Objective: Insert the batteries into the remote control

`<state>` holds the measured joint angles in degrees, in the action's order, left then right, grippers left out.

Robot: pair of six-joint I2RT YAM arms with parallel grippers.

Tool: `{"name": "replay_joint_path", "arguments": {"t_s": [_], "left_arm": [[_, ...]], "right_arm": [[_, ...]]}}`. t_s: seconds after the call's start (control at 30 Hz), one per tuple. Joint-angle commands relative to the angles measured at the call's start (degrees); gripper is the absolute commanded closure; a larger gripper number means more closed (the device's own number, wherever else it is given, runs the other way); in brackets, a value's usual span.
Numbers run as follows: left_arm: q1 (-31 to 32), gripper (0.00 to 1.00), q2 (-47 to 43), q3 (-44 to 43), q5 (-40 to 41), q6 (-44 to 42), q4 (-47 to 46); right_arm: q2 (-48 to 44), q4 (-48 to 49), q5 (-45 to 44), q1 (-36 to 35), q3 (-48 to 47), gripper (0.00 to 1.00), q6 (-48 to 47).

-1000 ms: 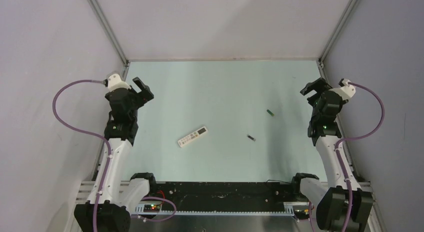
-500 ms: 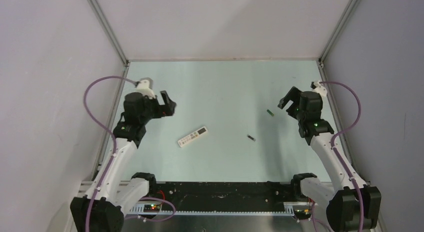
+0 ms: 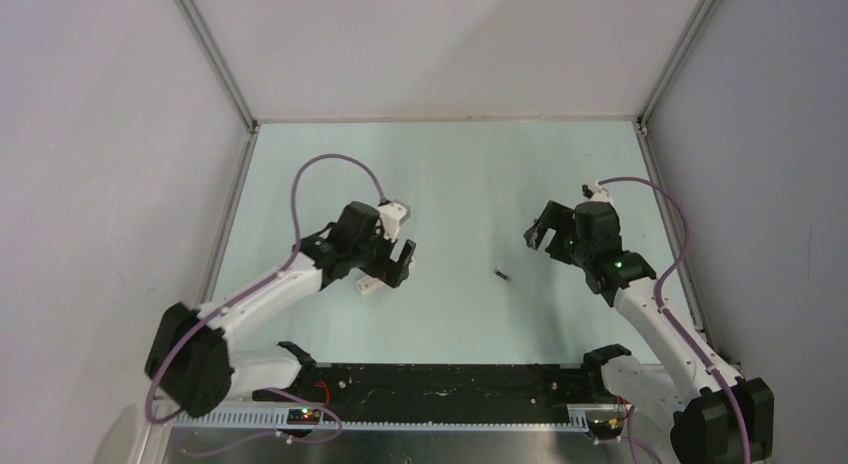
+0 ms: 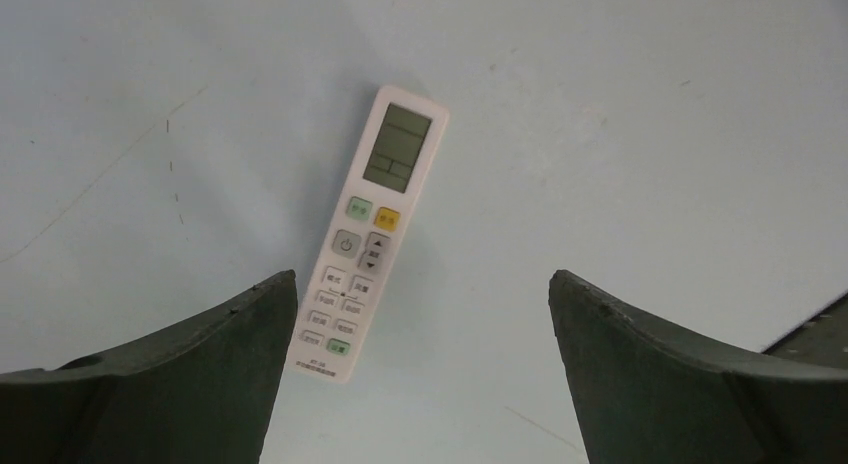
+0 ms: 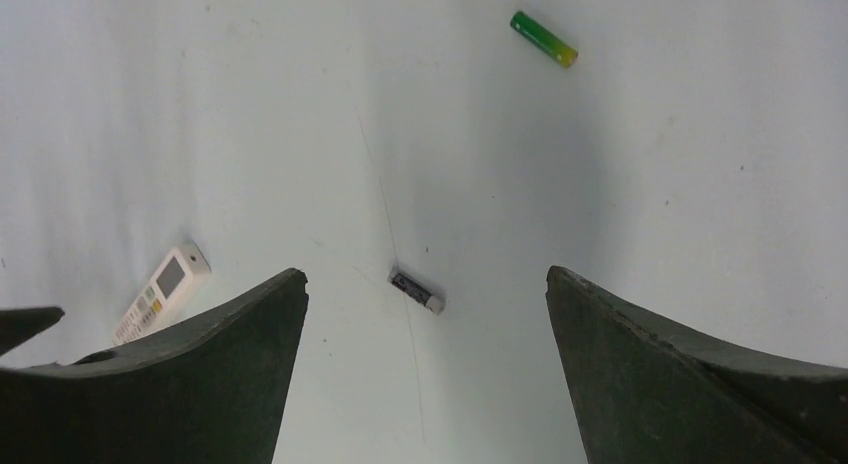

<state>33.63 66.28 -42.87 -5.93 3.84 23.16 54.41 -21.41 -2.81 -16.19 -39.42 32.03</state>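
Note:
My left gripper should go down astride the green and yellow buttons of the white remote control [image 4: 372,224] and close its fingers, since the remote control lies flat with both long sides clear.
The white remote control [image 4: 372,224] lies flat on the table, buttons and display up. Its near end sits just inside my left finger. In the top view only its end [image 3: 367,284] shows under my left gripper [image 3: 392,264]. That gripper [image 4: 420,279] hovers over it, open and empty. One dark battery with a light tip [image 5: 417,290] lies between the arms [image 3: 502,275]. A green battery with a yellowish tip [image 5: 544,39] lies farther off; my right gripper [image 3: 545,226] hides it in the top view. The right gripper [image 5: 425,274] is open and empty above the table.
The pale green table [image 3: 450,174] is walled by grey panels with metal posts at the back corners. A black rail [image 3: 440,379] runs along the near edge between the arm bases.
Both arms have swung inward from the side walls. The left gripper now hovers over the remote; the right one has come over the far battery. The remote and batteries have not moved.

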Motion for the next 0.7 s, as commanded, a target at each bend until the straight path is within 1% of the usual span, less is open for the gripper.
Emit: {"name": "replay_joint_path", "arguments": {"t_s": [0.0, 0.17, 0.23, 0.37, 0.43, 0.53, 0.67], "left_arm": [[2.01, 0.00, 7.98, -6.88, 5.04, -8.91, 4.35], [2.40, 0.02, 16.07, -9.72, 6.86, -10.88, 5.13], [2.40, 0.08, 19.22, -11.15, 5.66, -11.18, 5.27], [2.41, 0.14, 24.39, -13.01, 3.29, -11.17, 5.50], [2.44, 0.16, 25.59, -13.27, 3.67, -10.88, 5.67], [2.48, 0.20, 27.12, -13.71, 4.57, -10.71, 5.71], [2.45, 0.29, 29.47, -14.85, 5.36, -9.85, 5.84]], "right_arm": [[-2.54, -0.55, 1.29, -0.37, 1.81, 0.07, 0.88], [-2.65, -1.27, 1.40, -0.46, 1.90, 0.07, 0.41], [-2.52, -1.28, 1.73, -0.50, 1.89, 0.07, 0.40], [-1.80, -0.71, 2.10, -0.52, 1.89, 0.07, 0.24], [-1.68, -0.81, 4.23, -0.52, 1.89, 0.07, 1.01], [-1.35, -0.97, 4.53, -0.93, 2.11, 0.07, 2.04], [-1.60, -1.27, 3.27, -2.08, 2.59, 0.05, 3.29]]}}
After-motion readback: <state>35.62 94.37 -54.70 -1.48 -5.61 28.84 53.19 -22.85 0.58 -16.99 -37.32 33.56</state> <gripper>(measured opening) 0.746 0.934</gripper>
